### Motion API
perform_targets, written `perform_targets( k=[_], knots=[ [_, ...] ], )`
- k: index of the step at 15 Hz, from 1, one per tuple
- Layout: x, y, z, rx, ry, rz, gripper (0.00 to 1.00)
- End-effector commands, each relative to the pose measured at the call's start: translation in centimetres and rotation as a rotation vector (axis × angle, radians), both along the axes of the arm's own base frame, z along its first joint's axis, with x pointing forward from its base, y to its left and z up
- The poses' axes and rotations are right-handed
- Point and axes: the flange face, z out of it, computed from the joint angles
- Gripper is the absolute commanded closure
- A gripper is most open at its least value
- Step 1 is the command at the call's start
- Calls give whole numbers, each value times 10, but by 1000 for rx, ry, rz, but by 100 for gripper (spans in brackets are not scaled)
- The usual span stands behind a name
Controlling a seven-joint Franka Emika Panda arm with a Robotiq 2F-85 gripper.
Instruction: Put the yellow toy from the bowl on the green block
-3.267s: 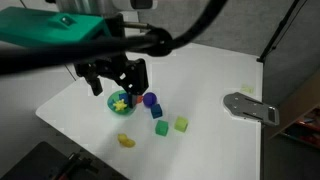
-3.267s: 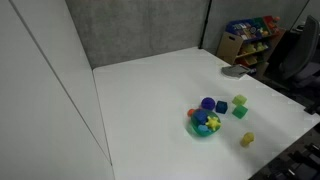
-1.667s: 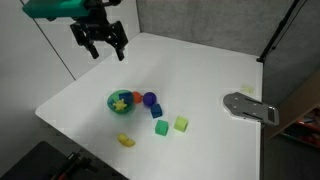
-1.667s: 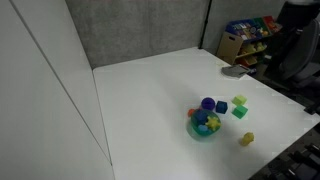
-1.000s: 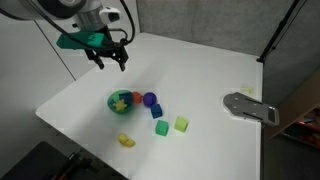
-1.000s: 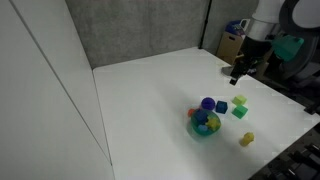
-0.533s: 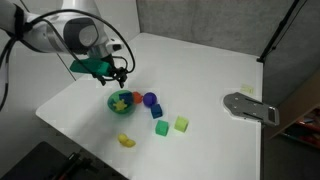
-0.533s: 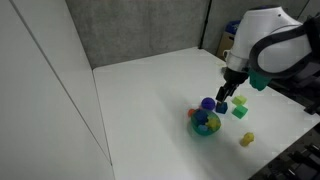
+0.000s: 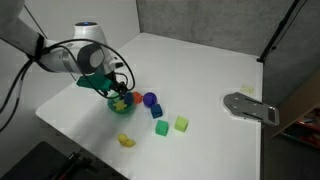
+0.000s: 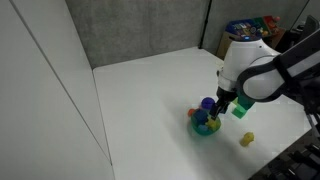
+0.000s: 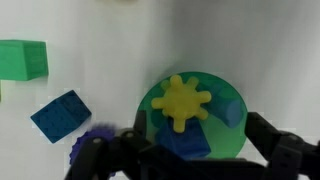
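Observation:
The yellow toy (image 9: 120, 100) is on the blue pieces below. My gripper should go down into the teal bowl (image 9: 111, 104) next, until its fingers are on either side of the toy.
The yellow star toy (image 9: 120, 100) lies in the teal bowl (image 9: 111, 104) on the white table. In the wrist view the toy (image 11: 182, 102) sits on blue pieces inside the bowl (image 11: 150, 105). My gripper (image 9: 119, 91) is over the bowl, open and empty, with its fingers just above the rim. It also shows in an exterior view (image 10: 218, 110) above the bowl (image 10: 204, 130). The green block (image 9: 160, 127) stands on the table beside the bowl and shows in the other views too (image 10: 240, 112) (image 11: 22, 58).
A purple ball (image 9: 150, 100) and a blue block (image 11: 60, 114) lie next to the bowl. A lime cube (image 9: 181, 124) stands beyond the green block. A lumpy yellow toy (image 9: 126, 141) lies near the front edge. A grey flat object (image 9: 250, 107) lies far off.
My gripper has come down from high up to just over the bowl, still open. The toys and blocks have not moved.

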Motion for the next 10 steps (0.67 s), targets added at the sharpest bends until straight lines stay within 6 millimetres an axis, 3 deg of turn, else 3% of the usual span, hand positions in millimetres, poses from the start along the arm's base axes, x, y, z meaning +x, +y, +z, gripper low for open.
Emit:
perform_targets(
  k=[1,10],
  knots=[
    [7,-2,-20,-31,-2,-31,0],
    [12,4,-57,-57,26,-39,0]
  ],
)
